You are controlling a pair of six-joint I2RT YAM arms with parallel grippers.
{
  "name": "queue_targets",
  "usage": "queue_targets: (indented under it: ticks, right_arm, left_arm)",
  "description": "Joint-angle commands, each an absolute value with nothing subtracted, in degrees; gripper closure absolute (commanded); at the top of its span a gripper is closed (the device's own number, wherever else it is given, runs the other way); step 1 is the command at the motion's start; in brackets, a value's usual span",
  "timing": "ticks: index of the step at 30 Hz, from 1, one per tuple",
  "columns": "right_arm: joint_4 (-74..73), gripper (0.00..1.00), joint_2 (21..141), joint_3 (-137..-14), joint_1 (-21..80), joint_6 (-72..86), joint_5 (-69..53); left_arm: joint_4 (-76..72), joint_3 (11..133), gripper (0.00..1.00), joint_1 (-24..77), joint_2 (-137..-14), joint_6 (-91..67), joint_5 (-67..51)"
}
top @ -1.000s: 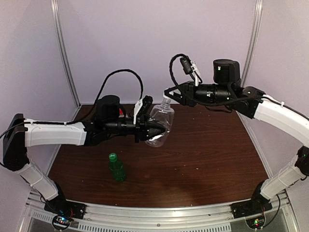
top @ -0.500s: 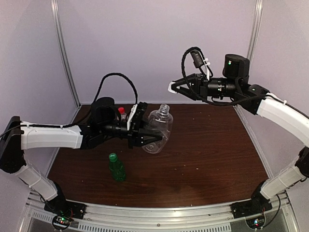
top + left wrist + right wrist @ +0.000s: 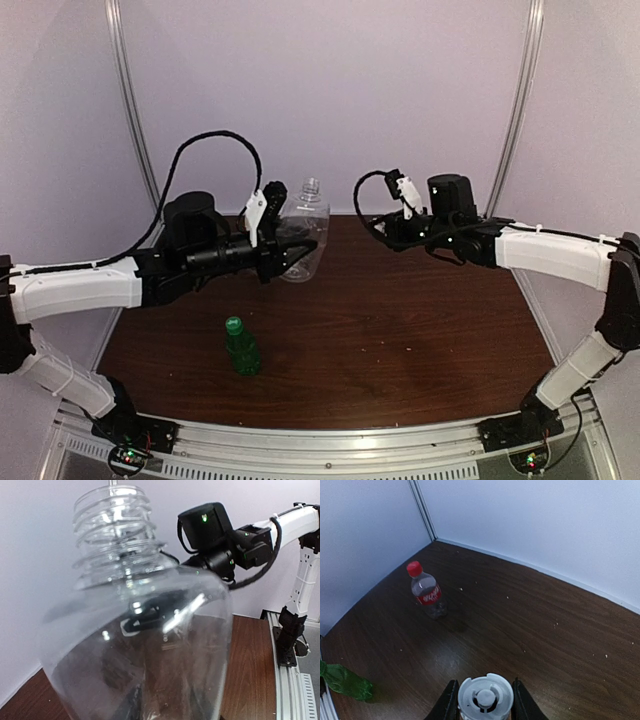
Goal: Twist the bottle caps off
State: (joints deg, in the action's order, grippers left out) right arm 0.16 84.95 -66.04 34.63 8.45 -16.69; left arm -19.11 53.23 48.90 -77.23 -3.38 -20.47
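The robot's right gripper will next carry the white cap down to the open brown table below it, since the cap is already off the clear bottle's neck.
My left gripper (image 3: pixel 291 251) is shut on the wide clear rounded bottle (image 3: pixel 301 232) and holds it upright above the table's back left. Its threaded neck (image 3: pixel 113 521) is bare, with no cap on it. The bottle fills the left wrist view (image 3: pixel 150 645). My right gripper (image 3: pixel 377 226) is to the right of that bottle, apart from it, and shut on the white cap (image 3: pixel 485 696), which sits between its fingers (image 3: pixel 448 702). The green bottle (image 3: pixel 242 348) stands at the front left with its green cap (image 3: pixel 234 324) on. The red-label bottle (image 3: pixel 428 595) stands with its red cap (image 3: pixel 413 568) on.
The brown table (image 3: pixel 420 330) is enclosed by pale walls with metal corner posts (image 3: pixel 133 110). A metal rail (image 3: pixel 330 440) runs along the near edge. The green bottle also shows at the left edge of the right wrist view (image 3: pixel 342 681).
The right gripper came off the clear bottle's neck with the white cap, then dropped lower and to the right. The left gripper carried the bottle back and left, more upright.
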Motion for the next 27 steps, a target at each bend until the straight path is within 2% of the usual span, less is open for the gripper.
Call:
queue_targets:
  ticks: [1, 13, 27]
  right_arm:
    - [8.62, 0.97, 90.87, -62.27, 34.5, 6.24, -10.25]
    - [15.3, 0.93, 108.54, -63.08, 33.64, 7.38, -11.37]
    - [10.08, 0.85, 116.76, -67.09, 31.62, 10.63, -11.0]
  left_arm:
    - [-19.98, 52.7, 0.65, 48.77, -75.17, -3.49, -13.11]
    - [-17.42, 54.27, 0.63, 48.78, -76.16, -4.61, -11.75]
    - [-16.91, 54.32, 0.63, 48.78, -76.65, -4.31, -11.35]
